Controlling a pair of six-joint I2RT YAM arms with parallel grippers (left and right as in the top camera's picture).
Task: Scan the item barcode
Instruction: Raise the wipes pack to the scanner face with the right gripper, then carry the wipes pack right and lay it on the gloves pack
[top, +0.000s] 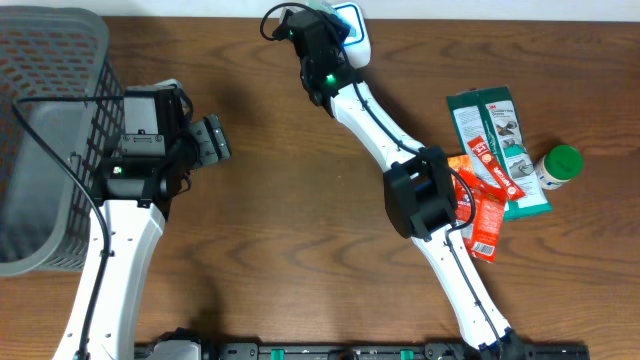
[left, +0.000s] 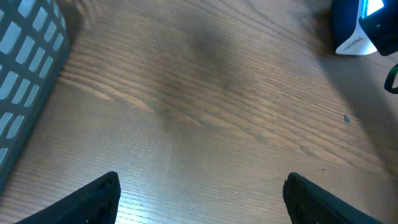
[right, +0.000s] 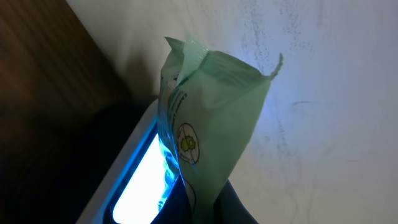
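I will next move my right gripper to the right in the overhead view and down over the large green packet, and there it will let go.
A pale green packet (right: 205, 112) with a small round yellow logo stands upright, my right gripper (right: 208, 208) shut on its lower end. The packet's face is held against the glowing blue window of the white scanner (right: 140, 180). From overhead, the right gripper (top: 325, 35) is at the table's far edge, right in front of the scanner (top: 354, 28). My left gripper (left: 199, 199) hangs open over bare wood, with nothing between its dark fingers (left: 93, 202). It sits at the left of the table (top: 212, 140), and the scanner (left: 357, 28) shows in the top right corner of its wrist view.
A grey mesh basket (top: 40, 130) stands at the left edge, beside the left arm. On the right lie a green packet of gloves (top: 495, 140), red packets (top: 485, 215) and a small bottle with a green cap (top: 560, 165).
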